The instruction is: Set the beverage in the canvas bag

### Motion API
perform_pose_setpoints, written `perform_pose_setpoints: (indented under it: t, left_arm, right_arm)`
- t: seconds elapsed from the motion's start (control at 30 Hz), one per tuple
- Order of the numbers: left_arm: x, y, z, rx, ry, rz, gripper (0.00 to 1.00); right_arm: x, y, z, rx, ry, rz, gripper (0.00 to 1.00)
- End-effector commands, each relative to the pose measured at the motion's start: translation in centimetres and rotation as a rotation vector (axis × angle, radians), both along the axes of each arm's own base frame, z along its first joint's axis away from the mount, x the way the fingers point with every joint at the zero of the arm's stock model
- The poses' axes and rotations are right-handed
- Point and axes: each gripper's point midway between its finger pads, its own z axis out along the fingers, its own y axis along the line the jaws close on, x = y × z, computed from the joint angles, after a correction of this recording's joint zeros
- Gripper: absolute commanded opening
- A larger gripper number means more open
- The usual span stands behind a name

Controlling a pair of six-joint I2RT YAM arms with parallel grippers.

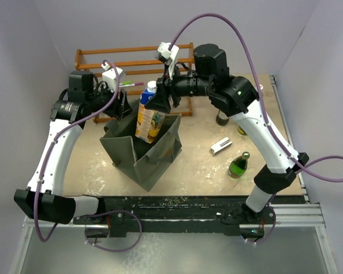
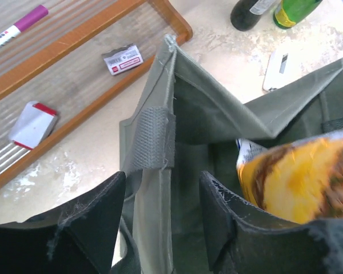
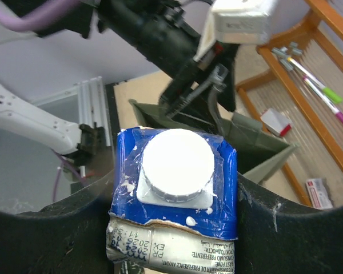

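Observation:
I will next lower my right gripper into the opening of the canvas bag to let go of the carton, because the carton's blue top is still above the bag's rim.
The beverage is a yellow juice carton with a blue top and white cap. My right gripper is shut on its upper part and holds it tilted, its lower half inside the mouth of the grey-green canvas bag. The right wrist view shows the carton between both black fingers, the bag below. My left gripper is at the bag's back left rim. In the left wrist view its fingers stand apart astride the rim and strap, with the carton at the right.
A green bottle stands at the front right, and three more bottles stand behind the right arm. A small white object lies between them. A wooden rack with markers and small packets is behind the bag.

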Motion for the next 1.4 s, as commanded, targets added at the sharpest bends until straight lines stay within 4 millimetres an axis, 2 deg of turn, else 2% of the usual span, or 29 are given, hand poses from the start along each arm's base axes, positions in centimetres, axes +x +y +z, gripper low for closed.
perform_pose_setpoints:
  t: [0.0, 0.13, 0.27, 0.33, 0.47, 0.53, 0.93, 1.17, 1.37]
  left_arm:
    - [-0.4, 1.1, 1.0, 0.077, -0.084, 0.003, 0.54]
    - [-1.0, 1.4, -0.2, 0.099, -0.045, -0.004, 0.43]
    - [-1.5, 1.4, 0.1, 0.098, -0.074, -0.013, 0.31]
    - [-1.8, 0.9, 0.1, 0.079, -0.067, -0.038, 0.24]
    - [-2.4, -0.4, 0.1, 0.016, -0.035, -0.094, 0.06]
    - [-2.7, -0.8, 0.1, -0.008, -0.02, -0.116, 0.0]
    - [-3.2, -1.3, -1.2, -0.032, 0.023, -0.143, 0.0]
    - [-3.4, -1.5, -1.0, -0.041, 0.021, -0.151, 0.0]
    - [-3.5, -1.4, -1.0, -0.04, 0.021, -0.149, 0.0]
  right_arm:
    - [-0.2, -3.3, 11.5, 0.269, -0.363, -0.134, 0.03]
    - [2.2, -5.2, 11.3, 0.239, -0.397, -0.301, 0.03]
    - [3.3, -7.0, 12.2, 0.229, -0.456, -0.411, 0.03]
    - [3.3, -6.6, 11.7, 0.219, -0.46, -0.389, 0.03]
    - [3.2, -4.3, 9.4, 0.189, -0.426, -0.292, 0.04]
    - [3.7, -3.4, 8.3, 0.169, -0.412, -0.279, 0.04]
    - [4.8, 1.9, 2.8, 0.125, -0.389, -0.084, 0.05]
    - [6.6, 3.7, 0.3, 0.101, -0.401, -0.066, 0.04]
    - [9.0, 4.3, -1.9, 0.044, -0.466, -0.114, 0.04]
